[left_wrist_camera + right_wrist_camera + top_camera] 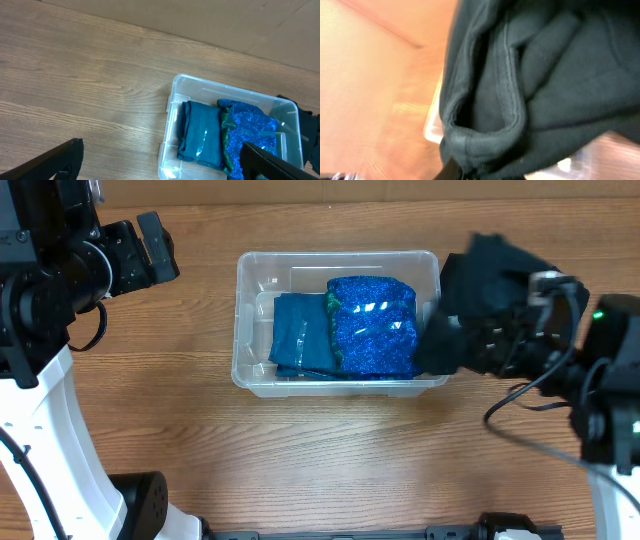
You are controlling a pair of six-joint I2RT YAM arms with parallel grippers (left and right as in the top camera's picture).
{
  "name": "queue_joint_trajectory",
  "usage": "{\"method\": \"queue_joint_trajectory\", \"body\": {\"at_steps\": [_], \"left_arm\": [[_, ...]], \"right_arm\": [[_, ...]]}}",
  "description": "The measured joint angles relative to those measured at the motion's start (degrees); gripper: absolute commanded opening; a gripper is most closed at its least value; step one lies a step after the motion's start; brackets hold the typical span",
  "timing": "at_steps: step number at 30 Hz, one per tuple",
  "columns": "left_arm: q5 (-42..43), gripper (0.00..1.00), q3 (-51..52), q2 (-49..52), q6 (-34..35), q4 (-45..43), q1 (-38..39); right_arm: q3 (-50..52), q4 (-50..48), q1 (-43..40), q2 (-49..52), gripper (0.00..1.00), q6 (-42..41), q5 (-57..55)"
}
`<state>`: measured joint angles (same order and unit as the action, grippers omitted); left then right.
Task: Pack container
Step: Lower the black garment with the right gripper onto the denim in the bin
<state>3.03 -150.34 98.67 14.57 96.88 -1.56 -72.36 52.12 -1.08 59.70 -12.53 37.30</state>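
Note:
I need to move my right gripper over the blue cloth (pixel 372 325) next, to the teal cloth (pixel 303 335), which is below it and to its left in the overhead view. Then I need to lower the garment and release it.
The clear plastic container (pixel 250 330) stands in the middle of the table and also shows in the left wrist view (pixel 172 120). Inside lie a folded teal cloth (pixel 303 335) and a glittery blue cloth (pixel 372 325). My right gripper (pixel 478 330) is shut on a folded black garment (pixel 490 275) and holds it above the container's right end; in the right wrist view the black garment (pixel 545 75) covers the middle and right of the frame. My left gripper (pixel 160 160) is open and empty, raised at the far left, away from the container.
The left arm's white base (pixel 50 450) stands at the front left. The right arm and its cables (pixel 590 390) are at the right edge. A paler board (pixel 250 25) lies beyond the wooden tabletop (pixel 330 460).

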Motion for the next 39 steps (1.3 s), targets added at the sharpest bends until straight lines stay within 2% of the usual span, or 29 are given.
{"method": "queue_joint_trajectory", "body": {"at_steps": [5,9,12,17,18,19,20,23,27,30,35,39], "left_arm": [[0.0,1.00,0.0,0.0,0.0,0.0,0.0],[0.0,1.00,0.0,0.0,0.0,0.0,0.0],[0.0,1.00,0.0,0.0,0.0,0.0,0.0],[0.0,1.00,0.0,0.0,0.0,0.0,0.0],[0.0,1.00,0.0,0.0,0.0,0.0,0.0],[0.0,1.00,0.0,0.0,0.0,0.0,0.0],[0.0,1.00,0.0,0.0,0.0,0.0,0.0],[0.0,1.00,0.0,0.0,0.0,0.0,0.0],[0.0,1.00,0.0,0.0,0.0,0.0,0.0],[0.0,1.00,0.0,0.0,0.0,0.0,0.0],[0.0,1.00,0.0,0.0,0.0,0.0,0.0],[0.0,1.00,0.0,0.0,0.0,0.0,0.0]], "right_arm": [[0.0,-11.5,15.1,5.3,0.04,-5.2,-2.4],[0.0,-20.0,25.4,14.8,0.04,-9.4,-6.0],[0.0,-26.8,30.6,23.5,0.04,-12.1,-7.3],[0.2,-35.1,34.6,36.5,0.04,-15.4,-8.1],[0.2,-36.6,34.8,38.9,0.16,-15.8,-8.1],[0.3,-37.9,34.8,40.8,0.32,-16.2,-7.9],[0.3,-38.7,34.8,42.5,0.40,-16.8,-7.4],[0.4,-37.9,34.8,44.9,0.50,-16.0,-6.5],[0.5,-33.6,33.7,43.8,0.59,-12.3,-5.5],[0.4,-29.2,30.3,40.5,0.60,-9.6,-5.2],[-1.7,-18.0,21.2,30.6,0.60,-5.1,-5.3],[-3.3,-11.6,12.1,23.1,0.71,-3.9,-5.1]]}}
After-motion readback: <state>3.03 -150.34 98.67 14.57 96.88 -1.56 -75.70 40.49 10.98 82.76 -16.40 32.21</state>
